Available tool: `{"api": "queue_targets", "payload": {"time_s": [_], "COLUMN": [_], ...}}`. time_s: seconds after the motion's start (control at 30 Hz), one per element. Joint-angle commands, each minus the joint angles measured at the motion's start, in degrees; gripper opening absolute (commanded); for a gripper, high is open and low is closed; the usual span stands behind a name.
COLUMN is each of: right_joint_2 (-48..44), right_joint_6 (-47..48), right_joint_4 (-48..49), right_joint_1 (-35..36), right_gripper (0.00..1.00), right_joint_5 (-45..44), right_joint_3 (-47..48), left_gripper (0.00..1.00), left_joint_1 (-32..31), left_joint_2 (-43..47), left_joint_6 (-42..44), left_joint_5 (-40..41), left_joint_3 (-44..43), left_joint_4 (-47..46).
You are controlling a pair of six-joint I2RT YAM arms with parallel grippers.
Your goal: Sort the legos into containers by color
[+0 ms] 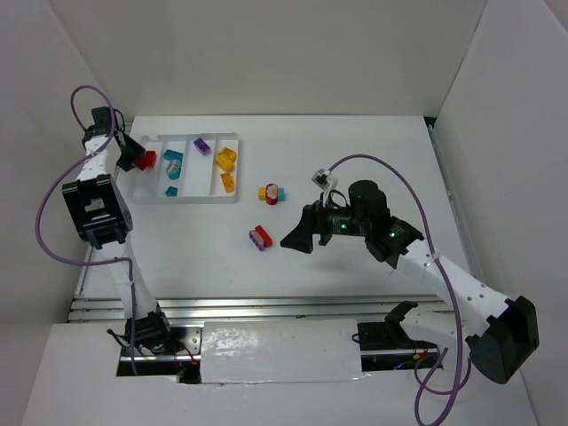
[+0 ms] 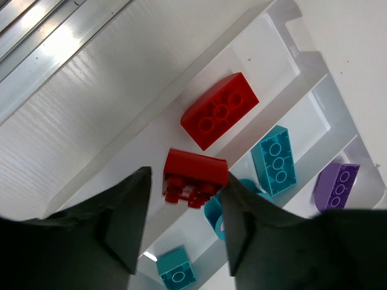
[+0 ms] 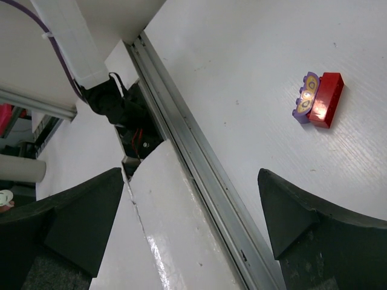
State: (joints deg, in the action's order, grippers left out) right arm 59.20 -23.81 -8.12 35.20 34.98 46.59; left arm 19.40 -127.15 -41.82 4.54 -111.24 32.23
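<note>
My right gripper will next move across and down around the red-and-purple lego (image 1: 259, 238) and close, because that pair is below it and to its left in the top view.
My left gripper (image 2: 184, 177) (image 1: 133, 158) hangs over the leftmost compartment of the white tray (image 2: 139, 151) (image 1: 238, 169). A red lego (image 2: 195, 178) (image 1: 145, 160) sits tilted between its fingertips, against the right finger, with a white gap showing to the left finger. Another red lego (image 2: 219, 110) lies in that compartment. Teal legos (image 2: 275, 160) (image 1: 172, 160) fill the second compartment, a purple one (image 1: 202, 146) the third and yellow ones (image 1: 226, 158) the fourth. My right gripper (image 1: 300, 232) (image 3: 191, 175) stands wide open and empty beside a red-and-purple lego (image 1: 259, 238) (image 3: 318, 99).
A yellow, red and teal cluster of bricks (image 1: 272, 193) lies on the table right of the tray. A metal rail (image 3: 199, 175) runs along the near table edge. White walls enclose the table at the back and on both sides.
</note>
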Motion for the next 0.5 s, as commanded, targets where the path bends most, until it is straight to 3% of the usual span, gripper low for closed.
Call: {"api": "queue_targets", "payload": {"time_s": [0.0,0.07,0.1,0.33,0.47], "right_joint_2": [-0.66,-0.14,0.04,1.79,7.92], "right_joint_6": [1.84,2.01,2.10,0.88,-0.80], "right_joint_4": [-0.14,-0.49,-0.67,-0.14,-3.99], "right_joint_1": [-0.48,-0.31,-0.31,-0.22,1.44], "right_gripper": [1.00,1.00,1.00,1.00,1.00], "right_joint_5": [1.32,1.32,1.23,-1.04,-13.77], "right_joint_3": [1.66,2.10,2.28,2.37,5.08], "left_gripper": [0.63,0.76,0.99,1.00,1.00], "left_joint_1": [0.11,0.11,0.11,0.03,-2.52], "left_joint_2": [-0.03,1.11,1.47,10.06,19.37], "left_joint_6": [1.39,1.31,1.22,0.96,-0.01], "left_joint_5": [-0.49,-0.41,-0.14,0.47,0.65], "left_joint_3": [-0.74,-0.12,-0.12,-0.64,0.83], "left_joint_4": [-1.38,-1.90,-1.56,0.81,4.24]}}
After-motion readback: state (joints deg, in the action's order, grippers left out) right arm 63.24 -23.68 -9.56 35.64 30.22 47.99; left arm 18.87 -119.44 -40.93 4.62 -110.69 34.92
